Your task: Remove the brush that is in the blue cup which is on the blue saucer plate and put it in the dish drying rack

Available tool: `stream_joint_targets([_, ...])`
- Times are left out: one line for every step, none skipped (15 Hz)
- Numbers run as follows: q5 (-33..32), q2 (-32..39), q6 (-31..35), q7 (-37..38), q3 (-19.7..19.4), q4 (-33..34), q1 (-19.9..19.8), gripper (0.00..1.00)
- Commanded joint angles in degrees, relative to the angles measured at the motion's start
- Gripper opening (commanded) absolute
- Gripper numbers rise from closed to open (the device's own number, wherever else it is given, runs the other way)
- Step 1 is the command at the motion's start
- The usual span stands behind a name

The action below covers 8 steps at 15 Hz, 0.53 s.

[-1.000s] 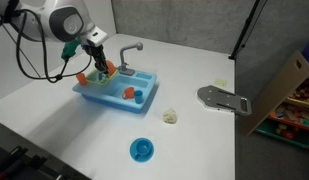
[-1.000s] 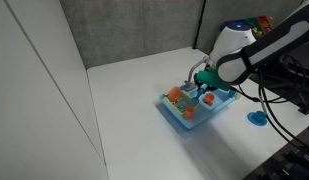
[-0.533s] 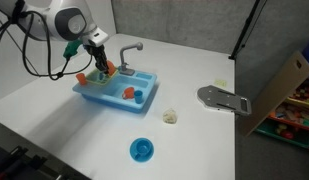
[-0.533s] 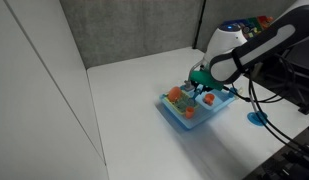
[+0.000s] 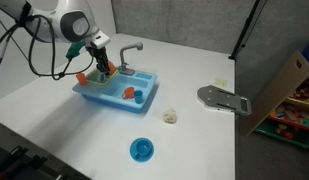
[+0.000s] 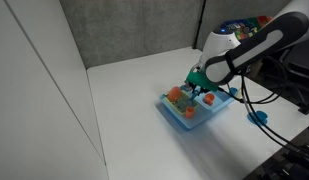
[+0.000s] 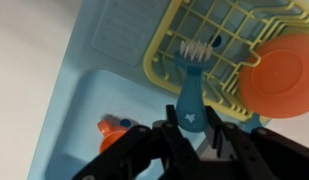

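The brush's bristles are already over the yellow rack's slots, so I need to lower a little and release the handle.
My gripper (image 7: 191, 128) is shut on the brush (image 7: 193, 75), which has a teal handle with a white star and white bristles. It holds the brush over the yellow slotted dish drying rack (image 7: 222, 28) of the light-blue toy sink (image 5: 106, 97). In both exterior views the gripper (image 5: 102, 68) (image 6: 198, 86) hangs over the rack end of the sink. The blue cup (image 5: 142, 148) stands on the blue saucer plate (image 5: 142, 157) at the table's near side, far from the gripper. The cup and saucer also show in an exterior view (image 6: 257, 118).
An orange plate (image 7: 285, 75) stands in the rack. A small orange-red cup (image 7: 112, 127) lies in the basin. The grey faucet (image 5: 134, 47) rises behind the sink. A small pale object (image 5: 170, 116), a grey flat tool (image 5: 222, 98) and a flat brown panel (image 5: 284, 85) lie further off.
The arm has shifted only slightly over the rack, with the brush still in the jaws. Cup and saucer have not moved.
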Motion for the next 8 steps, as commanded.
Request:
stream_joint_targets([0.48, 2.03, -1.65, 1.23, 0.49, 2.67, -0.97, 0.09])
stream_joint_targets([0.60, 2.39, -1.61, 1.20, 0.58, 2.83, -1.15, 0.09])
stream_joint_targets([0.72, 2.79, -1.59, 1.16, 0.63, 2.99, -1.34, 0.09])
stream_joint_targets([0.94, 3.14, -1.65, 1.06, 0.79, 3.16, -1.62, 0.09])
stream_joint_targets([1.11, 3.38, -1.70, 1.00, 0.86, 3.23, -1.79, 0.09])
stream_joint_targets([1.28, 3.60, -1.65, 0.92, 0.95, 3.26, -1.97, 0.09])
stream_joint_targets([1.50, 3.77, -1.60, 0.84, 1.05, 3.24, -2.11, 0.09])
stream_joint_targets([1.72, 3.90, -1.60, 0.83, 1.12, 3.21, -2.22, 0.09])
